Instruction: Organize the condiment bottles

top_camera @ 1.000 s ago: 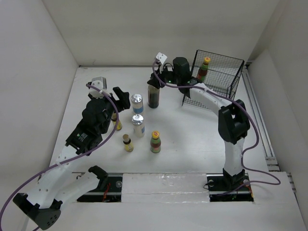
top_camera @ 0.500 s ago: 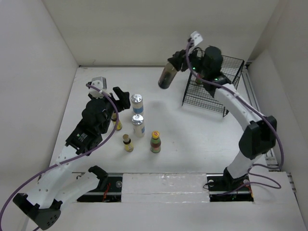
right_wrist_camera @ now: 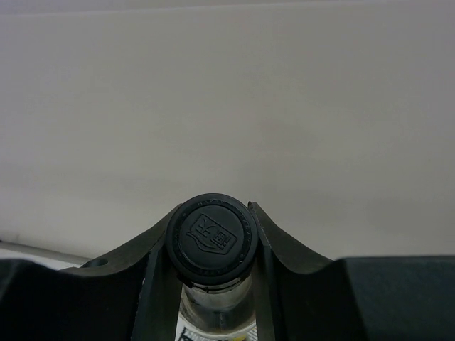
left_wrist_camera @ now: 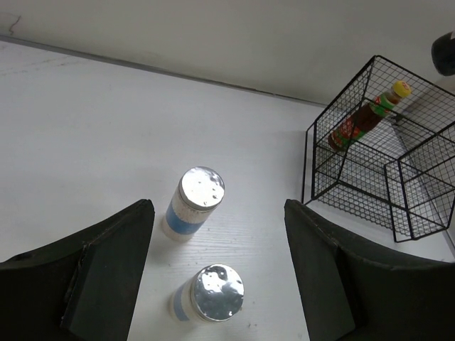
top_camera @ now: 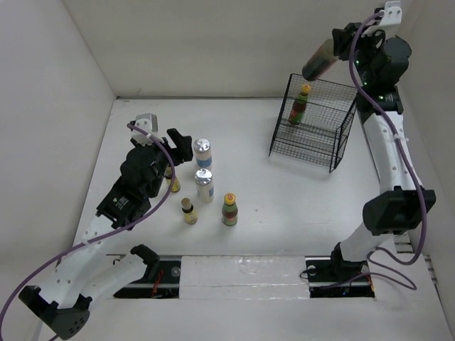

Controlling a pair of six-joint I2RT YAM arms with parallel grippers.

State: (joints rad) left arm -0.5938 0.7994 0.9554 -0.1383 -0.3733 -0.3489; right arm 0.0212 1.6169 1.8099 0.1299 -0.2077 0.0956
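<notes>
The upper part of the basket is empty next to the leaning brown bottle, so the robot's right gripper should go down into that free space next and let go of the tall dark bottle.
My right gripper is raised high above the black wire basket and is shut on the tall dark bottle, which hangs tilted. In the right wrist view both fingers clamp just under its black cap. A brown yellow-capped bottle leans inside the basket. On the table stand two white-blue silver-capped bottles, another brown bottle and two tiny yellow ones. My left gripper hovers open beside them, its jaws wide apart over the white-blue pair.
White walls enclose the table on three sides. The basket stands at the back right, close to the right wall, with the brown bottle in its upper part. The left arm partly covers one tiny yellow bottle.
The right arm has lifted the tall dark bottle off the table and carried it up and right, to above the basket. The left arm has stayed still.
</notes>
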